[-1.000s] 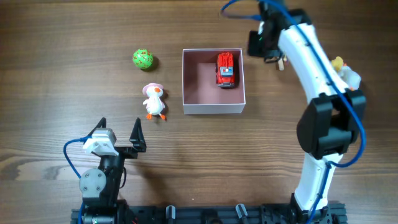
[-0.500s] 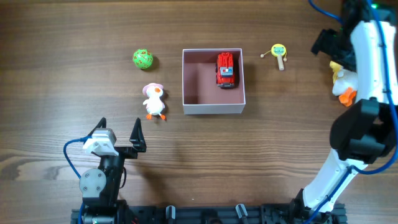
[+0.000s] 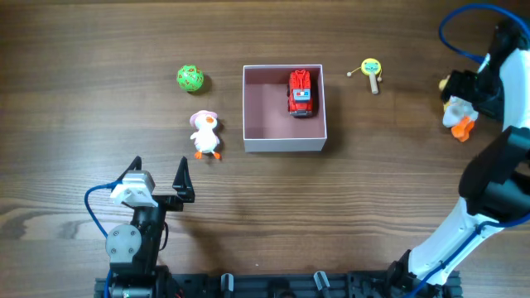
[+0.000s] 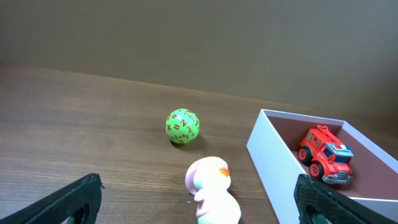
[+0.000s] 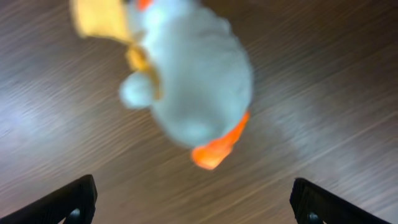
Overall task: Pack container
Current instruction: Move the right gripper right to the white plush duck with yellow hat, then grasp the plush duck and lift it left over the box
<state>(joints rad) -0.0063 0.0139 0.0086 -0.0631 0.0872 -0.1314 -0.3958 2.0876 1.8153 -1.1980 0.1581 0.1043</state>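
Observation:
The robot's right gripper needs to move down over the white duck's round body (image 3: pixel 460 112) (image 5: pixel 202 81) and close its open fingers around it, since the duck is still below and ahead of them.
The container (image 3: pixel 285 142) is a square white box with a pink inside, standing mid-table. A red fire truck (image 3: pixel 301 93) lies in its far right corner. My right gripper (image 3: pixel 466 91) hovers open at the table's right edge, above a white duck with orange feet (image 3: pixel 458 114). In the right wrist view that duck (image 5: pixel 199 87) is blurred, ahead of the open gripper (image 5: pixel 194 202) and not between the fingers. My left gripper (image 3: pixel 159 177) rests open near the front left, facing a pink-hatted duck (image 4: pixel 211 186), a green ball (image 4: pixel 182 126) and the container's wall (image 4: pixel 277 165).
A green ball (image 3: pixel 190 79) and a white duck with a pink hat (image 3: pixel 204 134) lie left of the container. A yellow rattle toy (image 3: pixel 371 71) lies to its right. The right arm's white links rise along the right edge (image 3: pixel 484 190).
The right arm swung from beside the container's far right corner out to the right edge, above the orange-footed duck, and its jaws opened. The yellow rattle now lies uncovered. The left arm stayed still.

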